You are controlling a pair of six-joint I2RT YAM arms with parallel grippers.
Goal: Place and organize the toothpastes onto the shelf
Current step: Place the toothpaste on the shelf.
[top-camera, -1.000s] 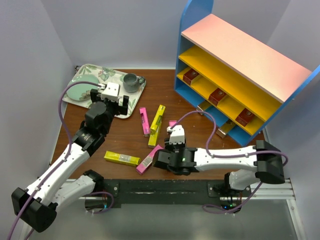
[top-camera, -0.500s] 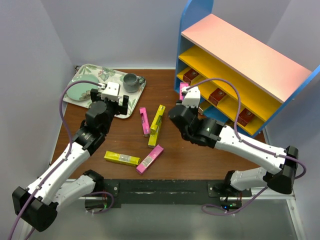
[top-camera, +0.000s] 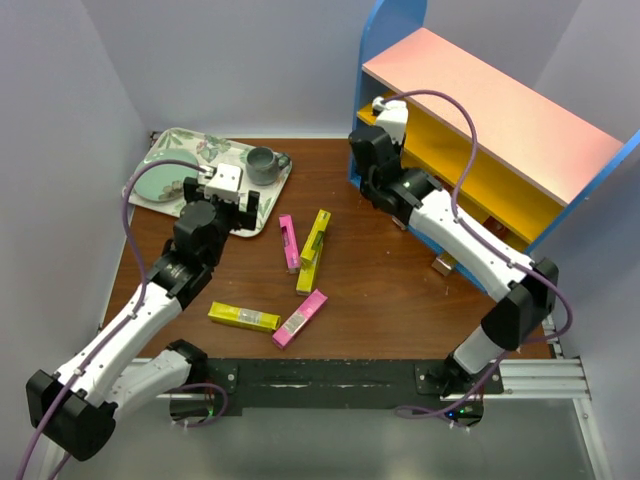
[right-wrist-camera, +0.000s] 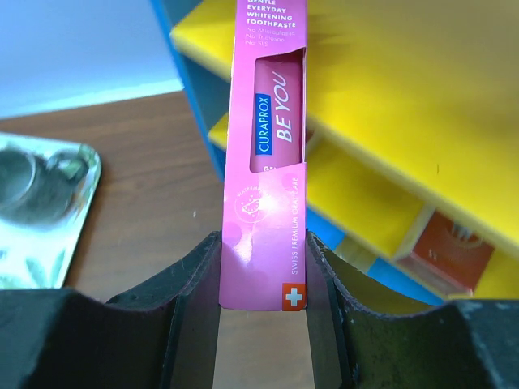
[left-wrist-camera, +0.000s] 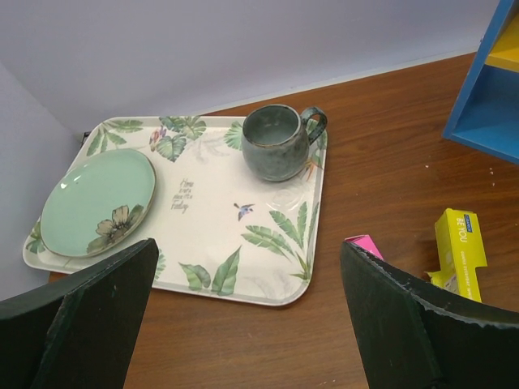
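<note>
My right gripper holds the carton and should next move outward, slide it under the pink top and release it, as the upper yellow board's end by the blue panel is bare.
My right gripper is raised at the left end of the shelf. It is shut on the end of a bright pink toothpaste carton, which points towards the yellow shelf boards. A dark red carton lies on a lower board. Several cartons lie on the table: pink, yellow, yellow, pink and yellow. My left gripper is open and empty over the near right corner of the floral tray. Pink and yellow carton ends lie to its right.
The floral tray at the back left holds a grey mug and a green plate. The shelf's blue side panel stands on the table at the back right. Another carton lies by the shelf's foot.
My right arm has carried the pink carton from the middle of the table up and back to the shelf's left end. My left arm has not moved.
</note>
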